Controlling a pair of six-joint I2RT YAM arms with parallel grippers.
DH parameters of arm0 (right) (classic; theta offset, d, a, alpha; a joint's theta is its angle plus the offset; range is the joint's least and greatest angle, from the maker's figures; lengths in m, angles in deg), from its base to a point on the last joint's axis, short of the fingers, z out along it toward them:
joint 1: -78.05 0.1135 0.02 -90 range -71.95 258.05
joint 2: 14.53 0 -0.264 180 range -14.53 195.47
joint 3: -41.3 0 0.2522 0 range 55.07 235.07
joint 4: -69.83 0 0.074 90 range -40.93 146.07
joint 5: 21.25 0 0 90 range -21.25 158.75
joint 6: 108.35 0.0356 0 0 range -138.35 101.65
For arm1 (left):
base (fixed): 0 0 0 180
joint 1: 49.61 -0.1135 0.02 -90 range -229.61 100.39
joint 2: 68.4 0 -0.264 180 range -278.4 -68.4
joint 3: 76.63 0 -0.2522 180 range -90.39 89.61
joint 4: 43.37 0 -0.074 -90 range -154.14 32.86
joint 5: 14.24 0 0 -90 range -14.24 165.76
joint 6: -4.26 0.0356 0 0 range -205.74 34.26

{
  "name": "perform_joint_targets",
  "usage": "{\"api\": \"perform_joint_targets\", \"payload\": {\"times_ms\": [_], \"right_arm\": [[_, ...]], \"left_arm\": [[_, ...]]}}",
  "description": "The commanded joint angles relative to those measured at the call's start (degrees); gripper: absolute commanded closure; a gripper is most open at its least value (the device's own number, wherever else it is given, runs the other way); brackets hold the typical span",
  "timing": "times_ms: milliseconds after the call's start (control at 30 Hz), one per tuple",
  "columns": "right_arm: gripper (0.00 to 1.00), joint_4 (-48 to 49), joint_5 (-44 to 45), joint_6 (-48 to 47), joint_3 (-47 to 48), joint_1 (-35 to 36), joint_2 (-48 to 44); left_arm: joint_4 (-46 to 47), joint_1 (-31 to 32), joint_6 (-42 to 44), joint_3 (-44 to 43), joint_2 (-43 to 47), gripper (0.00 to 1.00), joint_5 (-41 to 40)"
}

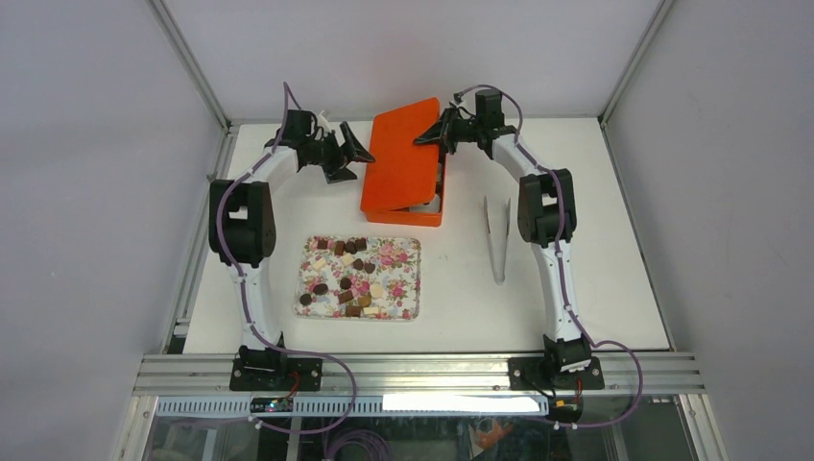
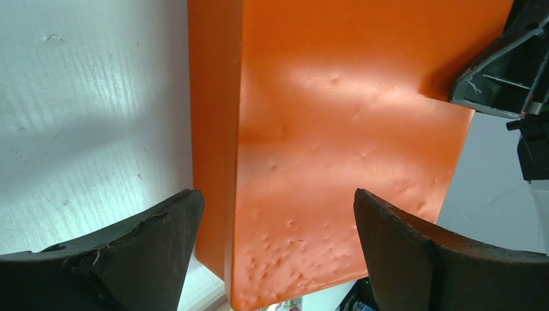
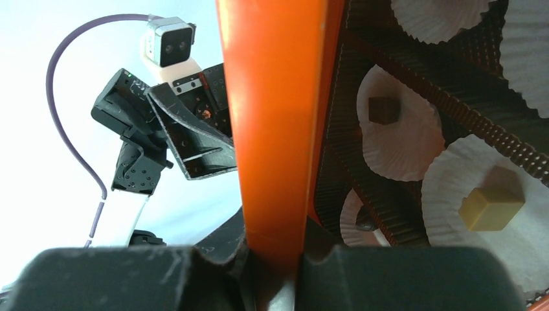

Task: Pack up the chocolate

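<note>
The robot's right gripper needs to lower the lid's edge toward the box's rim (image 1: 443, 171) (image 3: 540, 302) next and let go of it there, because paper cups still show under the tilted lid.
Many tiny dark, light brown and cream chocolates (image 1: 346, 274) lie on a floral tray (image 1: 408, 252) at the table's front left. An orange box (image 1: 415, 213) stands behind it, its orange lid (image 1: 403, 154) held tilted above it. My right gripper (image 1: 443, 133) is shut on the lid's far right edge (image 3: 278, 162). Inside the box, white paper cups hold a dark brown cube (image 3: 382, 110) and a cream cube (image 3: 490, 208). My left gripper (image 1: 353, 154) is open beside the lid's left edge, the lid (image 2: 336, 149) showing between its fingers (image 2: 162, 227).
Metal tongs (image 1: 497, 238) lie on the table right of the box. Aluminium frame posts and grey walls bound the table at the back and sides.
</note>
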Motion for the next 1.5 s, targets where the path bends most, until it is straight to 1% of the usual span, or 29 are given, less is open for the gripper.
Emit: {"api": "perform_joint_targets", "payload": {"times_ms": [0,167,267,367,467,600,733,933,1033,1233,1333,1467], "right_arm": [[1.0,2.38,-0.39,1.54,-0.44,-0.61,-1.7],[0.99,2.47,0.94,1.23,-3.43,-1.17,-2.77],[0.91,1.94,1.51,0.7,-4.46,-1.38,-3.23],[0.84,-0.04,2.08,-0.64,-4.63,-1.46,-3.54],[0.7,-3.17,3.48,-2.84,-4.72,-1.81,-4.41],[0.44,-8.34,6.52,-6.48,-4.58,-2.2,-6.5],[0.33,-14.8,9.71,-10.45,-4.06,-2.48,-8.52],[0.27,-23.31,14.53,-15.84,-2.42,-2.57,-11.36],[0.26,-28.27,18.07,-18.6,-1.4,-2.57,-12.73],[0.24,-33.82,25.38,-22.62,-1.58,-2.57,-15.1],[0.2,-35.23,26.64,-23.88,-1.64,-2.58,-14.84],[0.18,-35.45,24.63,-24.31,-1.96,-2.57,-12.91]], "left_arm": [[3.17,0.69,-1.23,0.46,-0.9,0.11,1.91],[3.68,1.37,-1.98,0.13,-2.55,0.13,2.54],[4.29,1.59,-2.52,0.13,-3.09,0.16,3.04],[4.62,1.73,-3.15,0.05,-3.62,0.17,3.22],[4.79,1.86,-3.52,-0.09,-3.92,0.17,3.25],[4.9,2.04,-3.63,-0.22,-4.19,0.18,3.01],[4.87,2.2,-3.63,-0.06,-4.07,0.19,2.9],[4.9,2.26,-3.54,0.04,-3.32,0.19,2.56],[4.89,2.3,-3.46,-0.05,-2.9,0.18,2.28],[4.9,2.6,-3.23,0.19,-1.59,0.17,2.2],[4.76,2.99,-2.93,0.3,-1.06,0.16,1.86],[4.49,3.42,-3.1,-0.25,-1.28,0.16,1.84]]}}
